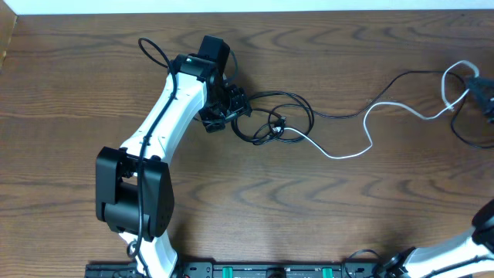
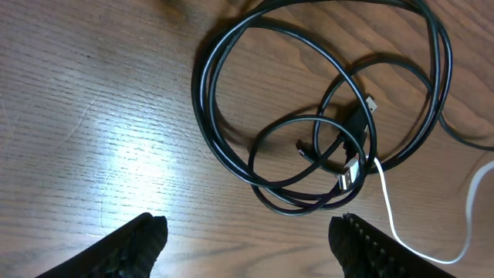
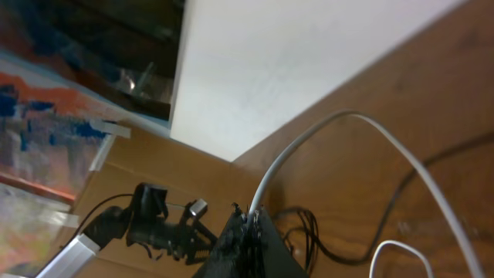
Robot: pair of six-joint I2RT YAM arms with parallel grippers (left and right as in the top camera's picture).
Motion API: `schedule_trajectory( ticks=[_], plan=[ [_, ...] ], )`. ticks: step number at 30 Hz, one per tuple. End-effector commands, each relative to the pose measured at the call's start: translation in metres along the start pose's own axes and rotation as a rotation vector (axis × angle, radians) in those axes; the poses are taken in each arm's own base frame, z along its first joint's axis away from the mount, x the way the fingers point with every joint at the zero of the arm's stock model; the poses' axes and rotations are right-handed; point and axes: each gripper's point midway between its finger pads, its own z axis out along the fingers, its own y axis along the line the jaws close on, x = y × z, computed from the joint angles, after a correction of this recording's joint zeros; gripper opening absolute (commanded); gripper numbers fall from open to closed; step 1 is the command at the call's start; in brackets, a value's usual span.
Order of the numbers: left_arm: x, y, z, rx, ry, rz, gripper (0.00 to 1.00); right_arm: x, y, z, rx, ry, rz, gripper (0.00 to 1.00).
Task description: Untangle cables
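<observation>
I will move my right gripper to the left in the overhead view next, to the bare wood between the black and white cables, and let go of the white cable's end.
A coil of black cables (image 1: 287, 99) lies mid-table, with small plugs (image 2: 351, 174) in its middle. My left gripper (image 1: 234, 106) sits just left of the coil. In the left wrist view this gripper (image 2: 247, 234) is open over bare wood, the black coil (image 2: 202, 100) a little beyond its fingertips. A white cable (image 1: 343, 155) leaves the coil and snakes right to my right gripper (image 1: 473, 86), where it loops. In the right wrist view that gripper (image 3: 251, 216) is shut on the white cable (image 3: 347, 115). One black cable (image 1: 386, 86) also runs from the coil to the far right.
The wooden table (image 1: 324, 216) ends at a white wall (image 3: 293, 62) along the back. The left arm (image 1: 166, 116) slants across the table's left half. A black rail (image 1: 270, 270) lines the front edge. More black cord (image 1: 463, 133) lies near the right edge.
</observation>
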Motion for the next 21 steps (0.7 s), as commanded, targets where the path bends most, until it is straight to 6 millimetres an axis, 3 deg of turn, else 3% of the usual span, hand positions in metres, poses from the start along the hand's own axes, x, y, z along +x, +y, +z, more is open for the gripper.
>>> schedule_trajectory(
  ticks=[1,5,10,17,21],
  plan=[
    [-0.004,0.004,0.0,-0.018,-0.016,0.004,0.73,0.016,-0.029,0.015,-0.016,0.039,0.027,0.01],
    [-0.005,0.003,0.0,-0.018,-0.017,0.004,0.73,0.036,-0.06,0.034,-0.027,0.083,0.104,0.01],
    [-0.004,0.003,0.0,-0.018,-0.017,0.005,0.73,0.053,-0.086,0.053,-0.017,0.105,0.15,0.01],
    [-0.004,0.003,0.0,-0.018,-0.017,0.005,0.73,0.057,-0.097,0.056,-0.001,0.093,0.076,0.01],
    [-0.004,0.003,0.0,-0.018,-0.018,0.005,0.73,0.065,-0.104,0.054,0.006,0.095,-0.006,0.11]
  ],
)
